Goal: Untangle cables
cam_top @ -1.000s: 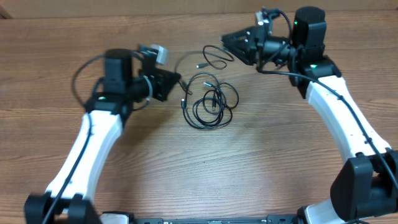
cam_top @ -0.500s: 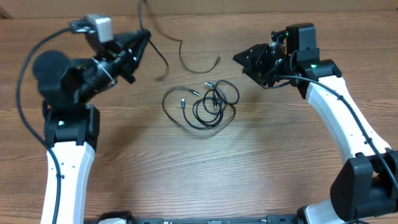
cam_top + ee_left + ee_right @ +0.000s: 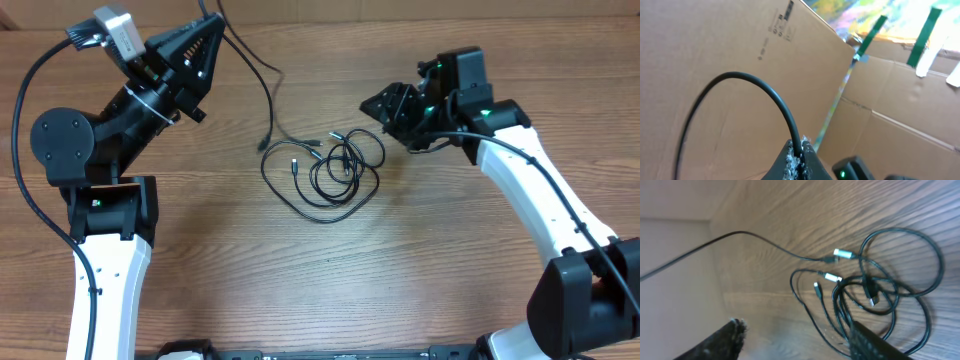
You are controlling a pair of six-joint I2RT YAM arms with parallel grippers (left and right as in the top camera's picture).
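Note:
Both ends of the cable of my left gripper show loose, so my left gripper should go down to the left in the overhead view next, onto empty table away from the pile.
Several thin black cables [image 3: 335, 172] lie in tangled loops at mid-table, silvery plug tips [image 3: 842, 255] showing. One cable [image 3: 273, 85] rises from the pile's left side up to my left gripper [image 3: 214, 20], which is raised high at the back left. In the left wrist view the left gripper [image 3: 799, 159] is shut on that cable [image 3: 752, 81], which arcs away over it. My right gripper [image 3: 382, 115] hovers just right of the pile, open. In the right wrist view the right gripper [image 3: 800, 340] holds nothing, and the loops [image 3: 890, 287] lie ahead of it.
Cardboard walls [image 3: 715, 45] with green tape strips [image 3: 920, 42] stand behind the table. The wooden tabletop [image 3: 330, 270] stretches in front of the pile. The arms' own thicker black wires [image 3: 25, 150] hang beside them.
My left gripper has swung up and back with one cable, drawing it out of the pile. My right gripper has let go, opened wide and come down beside the loops.

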